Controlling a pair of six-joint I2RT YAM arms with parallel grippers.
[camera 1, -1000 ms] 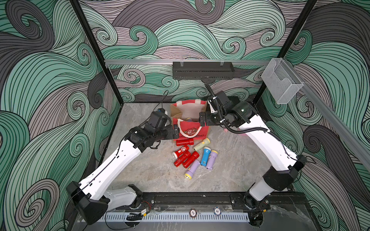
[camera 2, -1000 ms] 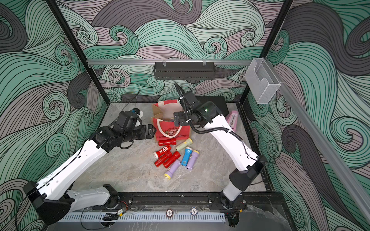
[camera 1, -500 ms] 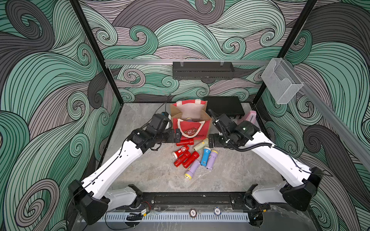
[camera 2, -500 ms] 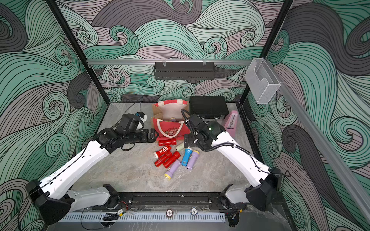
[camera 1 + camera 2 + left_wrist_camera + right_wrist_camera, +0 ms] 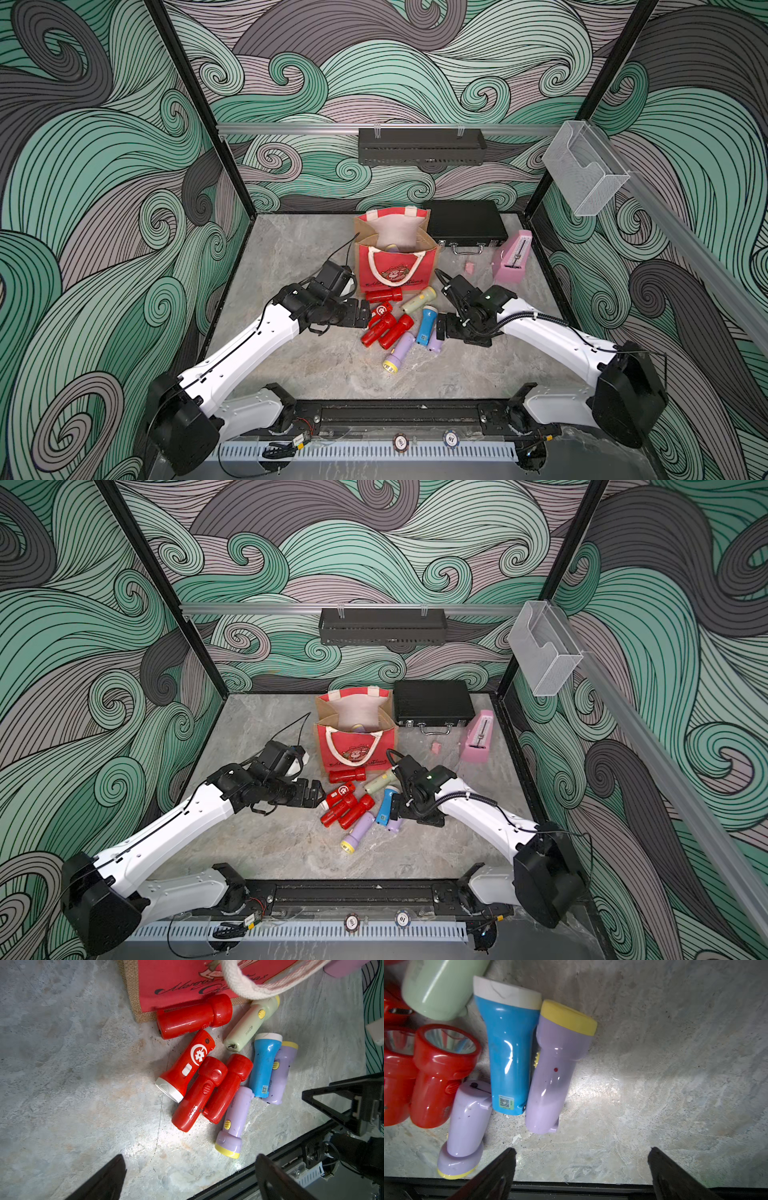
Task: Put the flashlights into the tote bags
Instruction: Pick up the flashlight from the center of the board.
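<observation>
The table is bare along the lilac flashlight's free side, which leaves room for a finger, so next my right gripper needs to come down over the lilac flashlight's body (image 5: pixel 435 342) (image 5: pixel 551 1080) beside the blue one and close.
Several flashlights (image 5: pixel 399 324) lie in a heap on the grey table in front of the tote bag (image 5: pixel 395 266), which stands upright and open with red faces and white handles. The heap holds red ones (image 5: pixel 199 1093), a blue one (image 5: pixel 508 1053), lilac ones (image 5: pixel 556 1076) and a pale green one (image 5: pixel 251 1022). Something lilac shows inside the bag (image 5: pixel 358 728). My left gripper (image 5: pixel 365 318) is open and empty at the heap's left edge; in its wrist view (image 5: pixel 190 1159) only bare table lies between the jaws. My right gripper (image 5: pixel 442 328) is open and empty at the heap's right edge (image 5: pixel 582 1150), beside a lilac flashlight.
A black hard case (image 5: pixel 465 222) lies behind and right of the bag. A pink metronome (image 5: pixel 513 257) stands near the right wall, with a small pink scrap (image 5: pixel 469 267) close by. The black front rail (image 5: pixel 399 411) borders the table.
My right arm has come down from over the bag to the table at the right of the heap. My left gripper has shifted slightly nearer the red flashlights.
</observation>
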